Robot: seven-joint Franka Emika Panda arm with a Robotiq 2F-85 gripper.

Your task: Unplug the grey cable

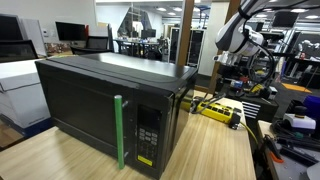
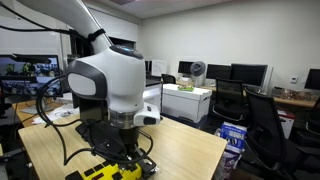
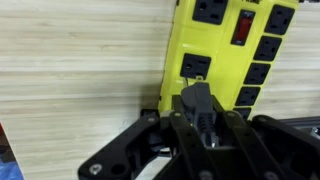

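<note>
The plug is still low over the yellow power strip, so my gripper should next raise the plug, moving toward the right in the wrist view (image 3: 238, 106), and then open.
The yellow power strip (image 3: 225, 50) lies on the wooden table and fills the upper right of the wrist view, with black outlets and a red switch. A grey plug (image 3: 195, 99) stands over one outlet near the strip's lower left. My gripper (image 3: 197, 120) is shut on this plug, its black fingers (image 3: 176, 130) pressed to both sides. I cannot tell whether the prongs still sit in the outlet. The grey cable itself is hidden behind the gripper. In both exterior views the gripper (image 1: 232, 84) (image 2: 121, 150) hangs straight down over the strip (image 1: 218, 109) (image 2: 100, 172).
A large black microwave (image 1: 110, 105) with a green strip on its door stands on the table (image 1: 60, 155) beside the power strip. Black cables (image 2: 55, 115) loop around the arm's wrist. Office chairs (image 2: 262, 120) and desks with monitors stand beyond the table edge.
</note>
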